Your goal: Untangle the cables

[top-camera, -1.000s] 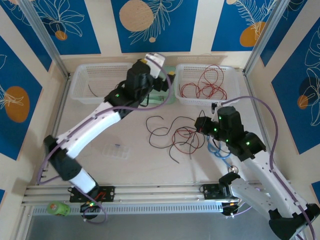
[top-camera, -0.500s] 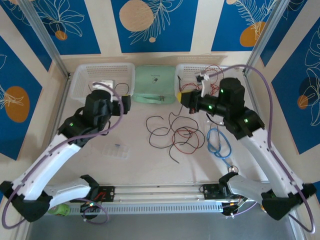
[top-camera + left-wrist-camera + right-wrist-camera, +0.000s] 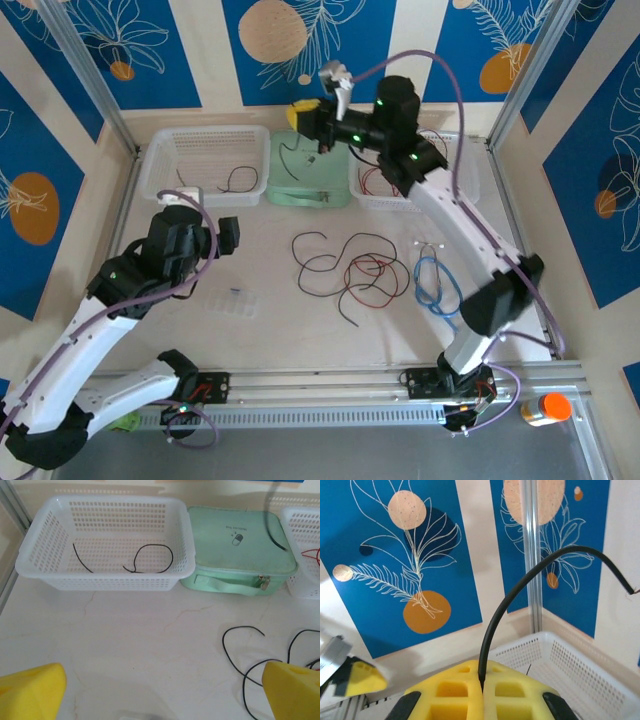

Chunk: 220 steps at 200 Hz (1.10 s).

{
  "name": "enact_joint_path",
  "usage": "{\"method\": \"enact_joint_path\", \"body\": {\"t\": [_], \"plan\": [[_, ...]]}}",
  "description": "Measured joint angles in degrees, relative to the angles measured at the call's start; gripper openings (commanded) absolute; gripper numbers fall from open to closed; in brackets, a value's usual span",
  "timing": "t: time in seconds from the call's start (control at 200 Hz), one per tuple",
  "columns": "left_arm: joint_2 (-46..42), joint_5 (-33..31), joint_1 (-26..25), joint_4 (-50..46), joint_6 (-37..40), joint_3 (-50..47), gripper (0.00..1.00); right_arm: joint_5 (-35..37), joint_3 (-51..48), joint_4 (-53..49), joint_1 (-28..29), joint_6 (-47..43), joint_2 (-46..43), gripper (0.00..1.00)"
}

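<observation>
My right gripper next crosses past the green case (image 3: 308,185) and down into the white basket to release the black cable, since black cables already lie there.
A loose tangle of red and black cables (image 3: 350,270) lies mid-table. My right gripper (image 3: 306,114) is raised high at the back, shut on one black cable (image 3: 520,595) that rises from between its yellow pads (image 3: 455,690). That strand (image 3: 290,152) dangles over the green case (image 3: 308,185). My left gripper (image 3: 226,236) hovers left of the tangle, open, with its yellow fingertips (image 3: 30,692) wide apart over bare table. The tangle's nearest black loop (image 3: 245,645) lies by the right fingertip. Black cables (image 3: 150,560) lie in the left basket (image 3: 30,555), red ones (image 3: 400,178) in the right basket (image 3: 465,165).
A light blue stethoscope (image 3: 437,285) lies right of the tangle. A clear plastic box (image 3: 232,300) sits near the left arm. An orange bottle (image 3: 545,408) stands beyond the rail at the near right. The green case (image 3: 235,545) stands between the two baskets.
My right gripper rose from the tangle to high at the back, carrying a black cable leftward. My left arm drew back from the baskets toward the near left.
</observation>
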Motion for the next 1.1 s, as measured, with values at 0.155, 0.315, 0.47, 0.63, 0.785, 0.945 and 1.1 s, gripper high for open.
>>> {"method": "enact_joint_path", "body": {"t": [0.155, 0.315, 0.47, 0.63, 0.785, 0.945, 1.1], "plan": [[-0.9, 1.0, 0.0, 0.0, -0.3, -1.1, 1.00, -0.3, 18.5, 0.1, 1.0, 0.9, 16.6, 0.00], [-0.9, 1.8, 0.0, 0.0, -0.3, -1.2, 1.00, 2.1, 46.3, -5.2, 2.8, 0.4, 38.1, 0.00], [-1.4, 2.5, 0.0, 0.0, -0.3, -2.2, 1.00, 8.0, 54.4, -4.1, 5.6, -0.6, 50.2, 0.00], [-1.5, 3.2, 0.1, 0.0, 0.0, -2.5, 1.00, 13.0, 47.9, -0.8, 8.0, -1.8, 54.6, 0.00], [-1.5, 3.8, 0.1, 0.0, 0.3, -2.5, 1.00, 16.2, 48.8, -1.9, 9.9, -3.3, 59.3, 0.00], [-1.5, 4.3, 0.1, 0.0, 0.3, -2.8, 1.00, 19.3, 48.3, -4.2, 11.1, -4.1, 60.4, 0.00], [-1.5, 5.1, 0.1, 0.1, 0.3, -2.8, 1.00, 21.4, 48.3, -6.5, 11.2, -2.5, 60.5, 0.26]]}}
